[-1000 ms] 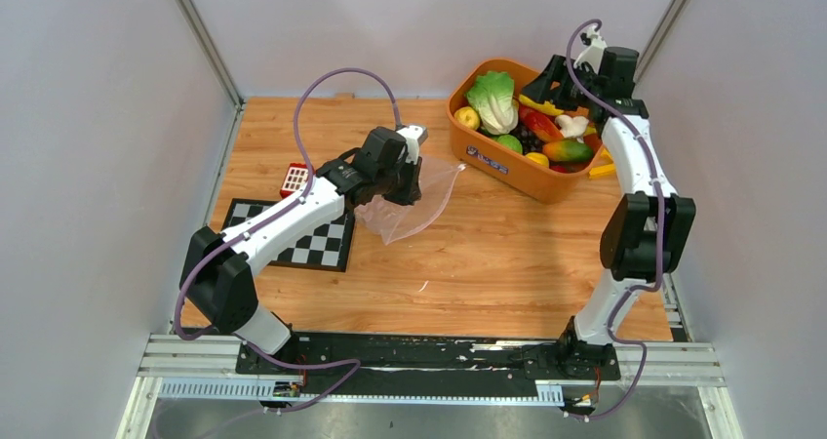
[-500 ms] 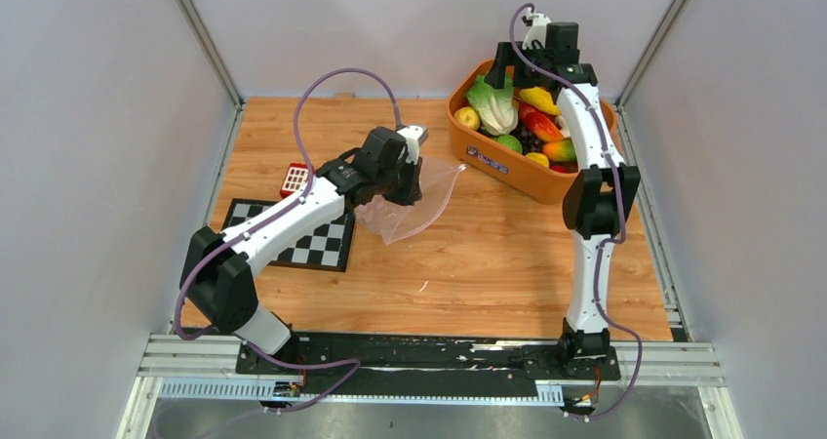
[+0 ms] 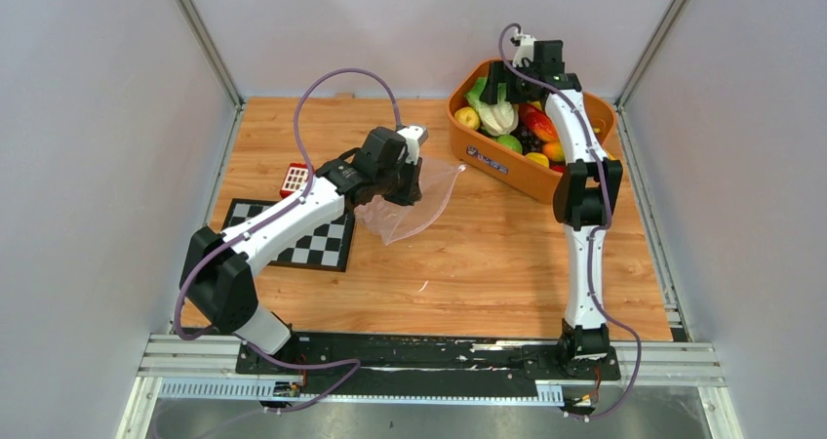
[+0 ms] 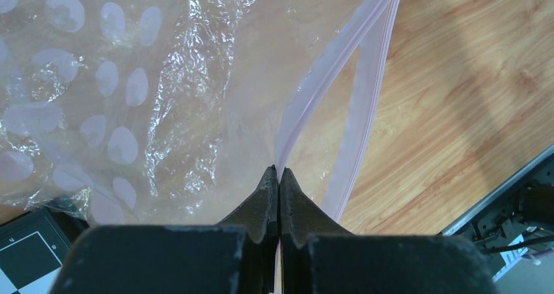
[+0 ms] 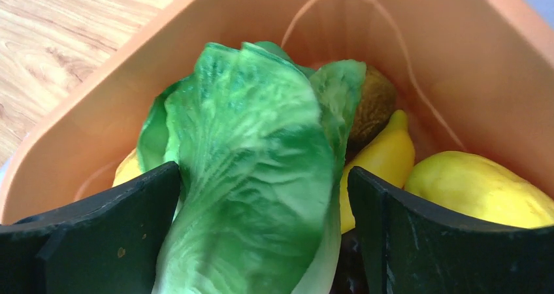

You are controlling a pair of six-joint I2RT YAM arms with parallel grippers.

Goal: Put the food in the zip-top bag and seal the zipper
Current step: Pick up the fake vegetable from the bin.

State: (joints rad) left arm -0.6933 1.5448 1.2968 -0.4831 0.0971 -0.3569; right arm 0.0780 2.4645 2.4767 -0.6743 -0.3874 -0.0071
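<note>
The cabbage's leafy green part (image 5: 261, 176) lies between the open fingers, so next, my right gripper brings its fingers together onto it where they stand.
My left gripper (image 3: 406, 181) (image 4: 279, 172) is shut on the pinkish zipper (image 4: 330, 65) strip of the clear dotted zip-top bag (image 3: 413, 212) (image 4: 130, 98), holding that edge above the table; the mouth gapes to the right. The food lies in the orange basket (image 3: 509, 169). My right gripper (image 3: 497, 90) (image 5: 264, 176) is open inside the basket, its fingers (image 5: 117, 228) standing on either side of the green cabbage (image 5: 255, 170) (image 3: 495, 114). A banana (image 5: 384, 155) and a yellow fruit (image 5: 477, 189) lie to the right of the cabbage.
A checkerboard (image 3: 314, 245) lies under my left arm, with a small red block (image 3: 295, 179) at its far corner. The basket's wall (image 5: 457, 52) rises close behind the cabbage. Grey enclosure walls stand at the left, back and right of the wooden table (image 3: 488, 263).
My right arm has swung left across the basket to the cabbage, and its jaws have opened wider. The left gripper and the bag have not moved.
</note>
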